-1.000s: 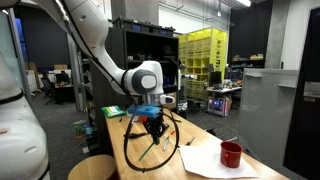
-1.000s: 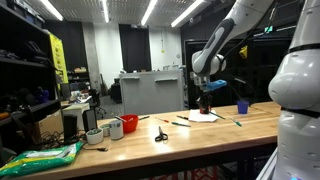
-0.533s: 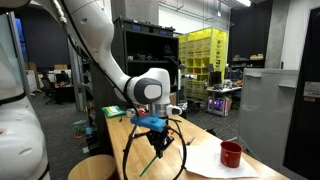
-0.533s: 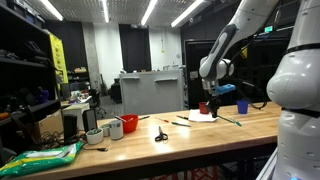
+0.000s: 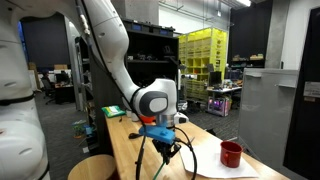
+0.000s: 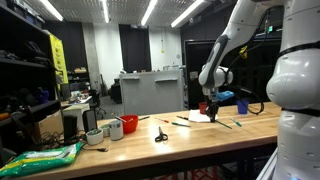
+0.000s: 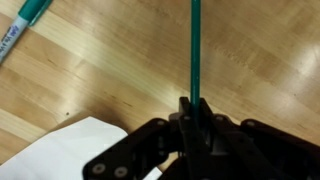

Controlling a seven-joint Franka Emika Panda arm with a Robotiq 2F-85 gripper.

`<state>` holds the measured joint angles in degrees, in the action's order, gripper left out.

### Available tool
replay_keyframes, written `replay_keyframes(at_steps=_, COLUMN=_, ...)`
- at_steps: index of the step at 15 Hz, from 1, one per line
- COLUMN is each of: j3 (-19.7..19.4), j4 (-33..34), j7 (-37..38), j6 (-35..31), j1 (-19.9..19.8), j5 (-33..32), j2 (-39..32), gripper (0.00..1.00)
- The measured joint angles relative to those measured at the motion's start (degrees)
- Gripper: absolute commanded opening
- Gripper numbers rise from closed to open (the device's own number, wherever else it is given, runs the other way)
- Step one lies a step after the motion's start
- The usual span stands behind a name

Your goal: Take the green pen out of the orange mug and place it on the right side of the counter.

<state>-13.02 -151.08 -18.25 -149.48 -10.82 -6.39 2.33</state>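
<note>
The bare wood beside the white paper is clear, so my gripper will next lower the green pen (image 7: 195, 50) gently, just slightly, onto it and let go.
My gripper (image 7: 195, 106) is shut on the green pen (image 7: 195, 50), which runs straight out from between the fingers over the light-wood counter (image 7: 260, 50). In both exterior views the gripper (image 5: 162, 140) (image 6: 211, 110) hangs low over the counter (image 6: 190, 135), close to a sheet of white paper (image 5: 215, 162). The small orange mug (image 6: 130, 122) stands well away from the gripper, beside a white cup (image 6: 115, 130). In the view with the yellow shelves, the orange mug shows behind the wrist.
A dark red mug (image 5: 231, 153) stands on the white paper. A teal marker (image 7: 25, 20) lies near the held pen, and the paper's corner (image 7: 70, 150) is close by. Scissors (image 6: 160, 135), loose pens (image 6: 180, 123), a blue cup (image 6: 241, 104) and a green bag (image 6: 40, 157) are on the counter.
My gripper has moved along the counter away from the orange mug and come down lower over the wood, with the green pen still held in it.
</note>
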Motion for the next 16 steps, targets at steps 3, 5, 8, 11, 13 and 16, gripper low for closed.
replay_keyframes(at_steps=3, j3=0.3, j4=2.5, j7=-4.8, j6=-1.8, j1=0.0, j5=5.0, j2=-4.2, gripper=0.03)
replay_keyframes(at_steps=5, j3=0.7, j4=4.5, j7=-7.2, j6=-1.9, j1=0.0, j5=7.4, j2=-6.7, gripper=0.36)
replay_keyframes(at_steps=8, j3=1.6, j4=7.1, j7=-8.4, j6=-1.9, j1=-0.1, j5=8.7, j2=-9.7, gripper=0.53)
replay_keyframes(at_steps=11, j3=2.5, j4=8.4, j7=-8.3, j6=-1.9, j1=-0.1, j5=8.6, j2=-10.7, gripper=0.73)
replay_keyframes(at_steps=13, j3=3.0, j4=8.8, j7=-8.1, j6=-1.9, j1=0.0, j5=7.9, j2=-10.4, gripper=0.87)
replay_keyframes(at_steps=16, j3=3.9, j4=9.0, j7=-5.8, j6=-2.1, j1=0.6, j5=4.7, j2=-8.3, gripper=1.00)
